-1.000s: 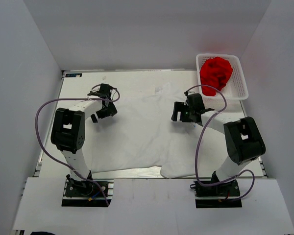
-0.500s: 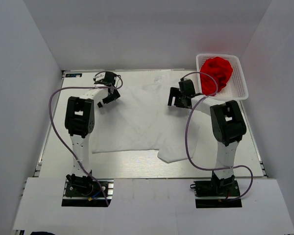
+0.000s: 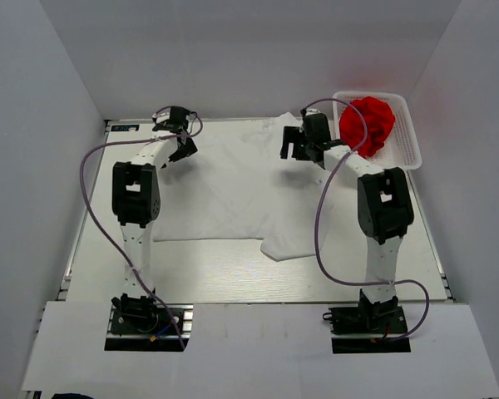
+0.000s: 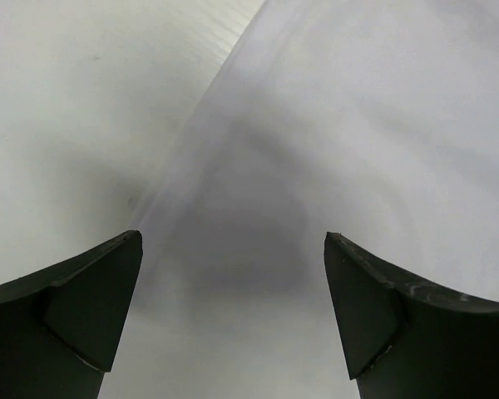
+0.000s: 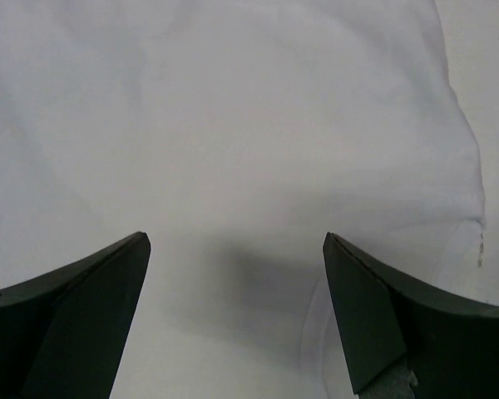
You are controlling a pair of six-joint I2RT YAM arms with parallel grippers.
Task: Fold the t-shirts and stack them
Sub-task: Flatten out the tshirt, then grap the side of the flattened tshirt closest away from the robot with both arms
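The white t-shirt's flat near corner [image 3: 157, 238] is behind and below my left gripper. I should move my left gripper back along the t-shirt's side edge and down to that corner next.
The white t-shirt [image 3: 233, 195] lies spread on the table, with one part bunched at its near right corner. My left gripper [image 3: 183, 151] is open over the shirt's far left edge. In the left wrist view [image 4: 233, 274] the cloth [image 4: 358, 125] fills the space between the fingers and its edge runs diagonally. My right gripper [image 3: 293, 148] is open over the shirt's far right part, and in the right wrist view [image 5: 237, 274] there is white cloth [image 5: 233, 108] under it, with the cloth's edge and bare table at the right. The red t-shirt [image 3: 366, 123] is bunched in the basket.
The white lattice basket [image 3: 409, 156] stands at the far right corner, right beside my right arm. The white table [image 3: 216, 270] shows bare along its near edge and on the left [image 4: 66, 100]. Grey walls close in the back and both sides.
Both arms have stretched toward the far side of the table. The white shirt has slid away from the near edge along with them.
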